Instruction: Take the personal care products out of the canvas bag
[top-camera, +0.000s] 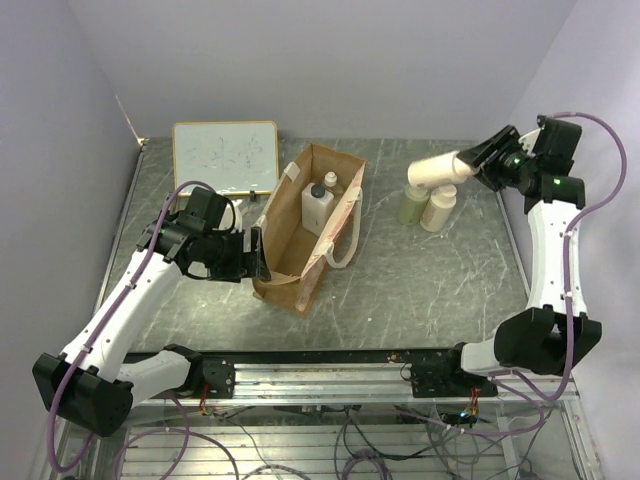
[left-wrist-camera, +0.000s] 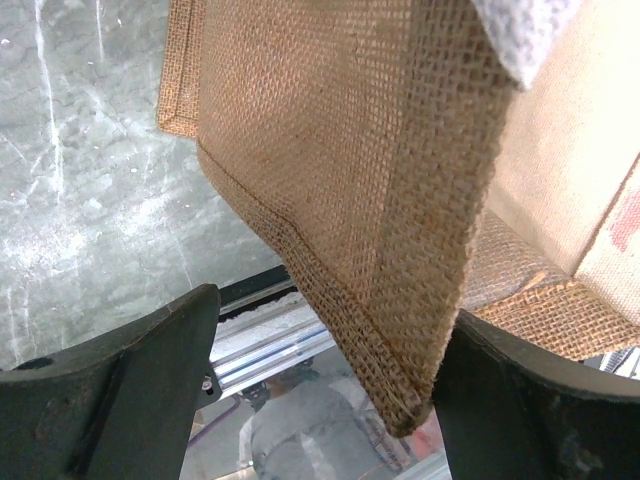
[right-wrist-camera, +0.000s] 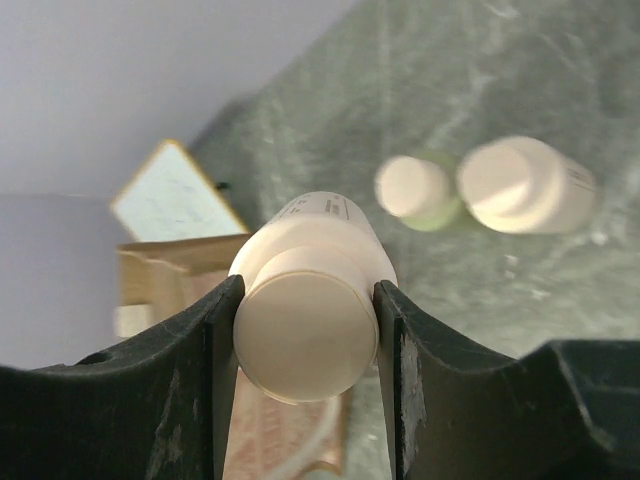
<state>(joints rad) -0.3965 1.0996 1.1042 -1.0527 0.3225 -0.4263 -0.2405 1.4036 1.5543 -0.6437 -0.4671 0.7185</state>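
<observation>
I will next tilt my right gripper down, lower the bottle and release it beside the cream one on the bare tabletop, as that spot is below the gripper.
The tan canvas bag (top-camera: 300, 255) stands open mid-table. Inside it are a white squarish bottle with a dark cap (top-camera: 318, 206) and a slim bottle with a white top (top-camera: 331, 181). My right gripper (top-camera: 478, 163) is shut on a beige round-capped bottle (top-camera: 438, 170), held tilted in the air at the back right; the right wrist view shows its cap (right-wrist-camera: 303, 325) between my fingers. Below it two bottles stand on the table, a greenish one (top-camera: 411, 206) and a cream one (top-camera: 438, 209). My left gripper (left-wrist-camera: 330, 312) is open at the bag's left wall (left-wrist-camera: 340, 170), whose edge lies between the jaws against the right finger (left-wrist-camera: 530, 400).
A framed whiteboard (top-camera: 225, 156) lies at the back left, just left of the bag's back end. The bag's cream strap handle (top-camera: 345, 235) hangs over its right side. Walls close in the table on the left, back and right. A metal rail (top-camera: 330, 375) runs along the near edge.
</observation>
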